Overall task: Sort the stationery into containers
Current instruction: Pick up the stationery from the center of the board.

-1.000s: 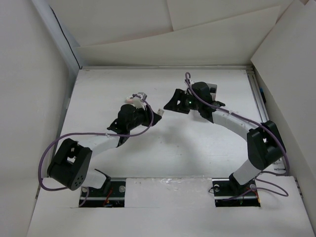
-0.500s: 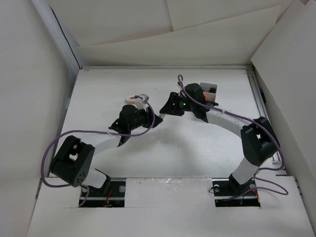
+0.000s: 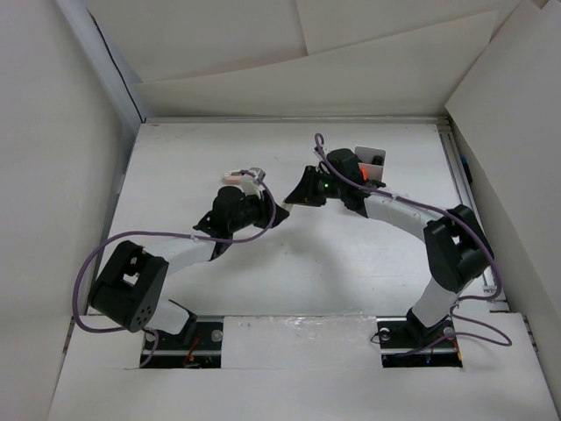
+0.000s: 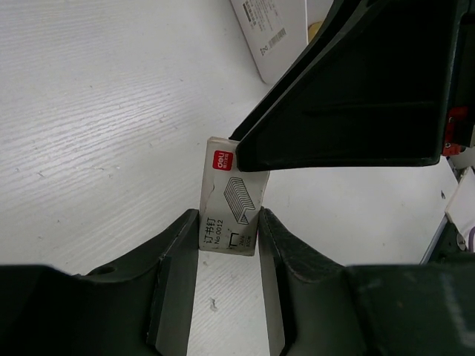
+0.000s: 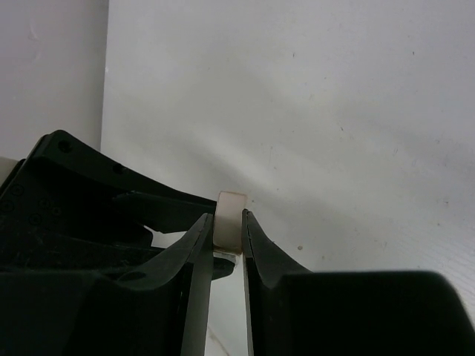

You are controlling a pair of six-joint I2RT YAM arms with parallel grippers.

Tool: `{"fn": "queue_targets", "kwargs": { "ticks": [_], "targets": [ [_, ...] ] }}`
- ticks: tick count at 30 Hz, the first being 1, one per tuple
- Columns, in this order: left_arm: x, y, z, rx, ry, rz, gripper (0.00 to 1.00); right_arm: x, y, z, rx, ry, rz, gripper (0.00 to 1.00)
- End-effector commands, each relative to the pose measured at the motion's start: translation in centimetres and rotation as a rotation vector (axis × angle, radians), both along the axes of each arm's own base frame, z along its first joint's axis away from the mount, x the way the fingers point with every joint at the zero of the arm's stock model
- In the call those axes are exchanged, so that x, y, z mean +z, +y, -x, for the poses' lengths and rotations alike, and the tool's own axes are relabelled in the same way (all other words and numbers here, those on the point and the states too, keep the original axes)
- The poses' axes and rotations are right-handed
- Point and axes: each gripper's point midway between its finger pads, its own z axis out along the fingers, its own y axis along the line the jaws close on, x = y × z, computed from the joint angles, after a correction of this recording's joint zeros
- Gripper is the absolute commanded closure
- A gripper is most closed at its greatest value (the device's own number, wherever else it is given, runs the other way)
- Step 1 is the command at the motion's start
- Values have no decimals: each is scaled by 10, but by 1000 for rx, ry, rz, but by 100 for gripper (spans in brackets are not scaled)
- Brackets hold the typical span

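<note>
My right gripper needs to pull the staple box [image 4: 231, 196] away from my left gripper next, and then move it toward the white container [image 3: 368, 151].
A small white staple box [image 4: 231, 196] with a red logo and a staples drawing is clamped at its near end between my left gripper's [image 4: 228, 226] fingers. My right gripper [image 5: 228, 222] is shut on the far end of the same box [image 5: 230, 211], pinching its narrow edge. In the left wrist view one right finger [image 4: 349, 89] lies across the box's top. From above, the two grippers meet nose to nose at mid-table, left [image 3: 273, 210] and right [image 3: 296, 195]. The white container [image 3: 368, 151] stands behind the right wrist, with an orange marker end [image 3: 363, 173] showing beside it.
A white carton with a printed label [image 4: 271, 30] lies beyond the grippers. Small pink and grey pieces [image 3: 235, 176] sit by the left wrist. White board walls ring the table, and a metal rail [image 3: 456, 167] runs along its right side.
My right gripper moved left to the left gripper and shut on the free end of the staple box. The left gripper kept its grip and barely moved.
</note>
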Motion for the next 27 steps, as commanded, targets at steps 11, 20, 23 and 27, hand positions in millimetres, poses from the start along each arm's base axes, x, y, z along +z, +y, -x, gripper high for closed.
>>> {"fn": "queue_targets", "kwargs": {
  "ticks": [11,20,23,27],
  "targets": [
    [34,-3,-8,13,-100,40,47,34,-7,-16,-31,-90,-70,92],
    [53,6,-2,45,-163,78,40,36,-53,-38,-159,-100,-67,92],
    [52,10,-7,78,-167,71,40,45,-78,-47,-228,-125,-65,92],
    [39,17,-15,154,-104,45,40,42,-125,-58,-376,-144,-30,94]
  ]
}}
